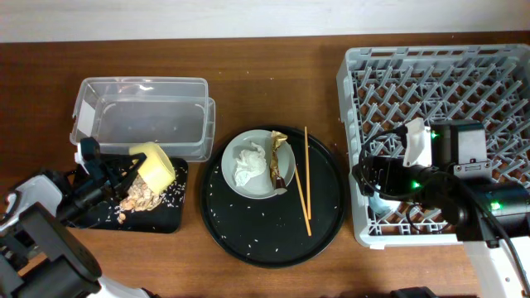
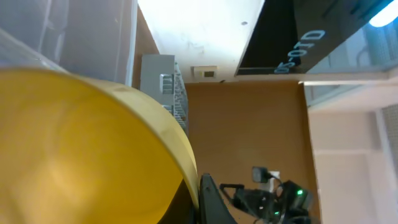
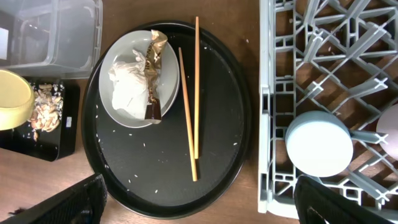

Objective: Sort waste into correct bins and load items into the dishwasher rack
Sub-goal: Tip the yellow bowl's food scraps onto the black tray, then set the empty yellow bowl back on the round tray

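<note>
Right of my left gripper in the overhead view lies the round tray's bare near part: I need to swing there, turn the bowl (image 1: pixel 156 164) upright, lower and release it.
My left gripper (image 1: pixel 126 171) is shut on the rim of the yellow bowl (image 1: pixel 156 164), holding it tilted over the shallow black tray (image 1: pixel 162 217), where food scraps (image 1: pixel 139 197) lie. The bowl fills the lower left of the left wrist view (image 2: pixel 81 149). The grey plate (image 1: pixel 261 189) holds the white tissue (image 1: pixel 247 165) and gold wrapper (image 1: pixel 279 156). The chopsticks (image 1: pixel 306 180) lie beside the plate. My right gripper (image 3: pixel 205 205) is open and empty, above the grey rack's (image 1: pixel 439 91) left edge. A light blue cup (image 3: pixel 320 144) and a pink cup (image 3: pixel 390 130) sit in the rack.
The plate and chopsticks rest on a large round black tray (image 1: pixel 248 236) sprinkled with rice grains. The clear tub (image 1: pixel 141 108) stands behind the shallow black tray. My right arm covers the rack's front part in the overhead view.
</note>
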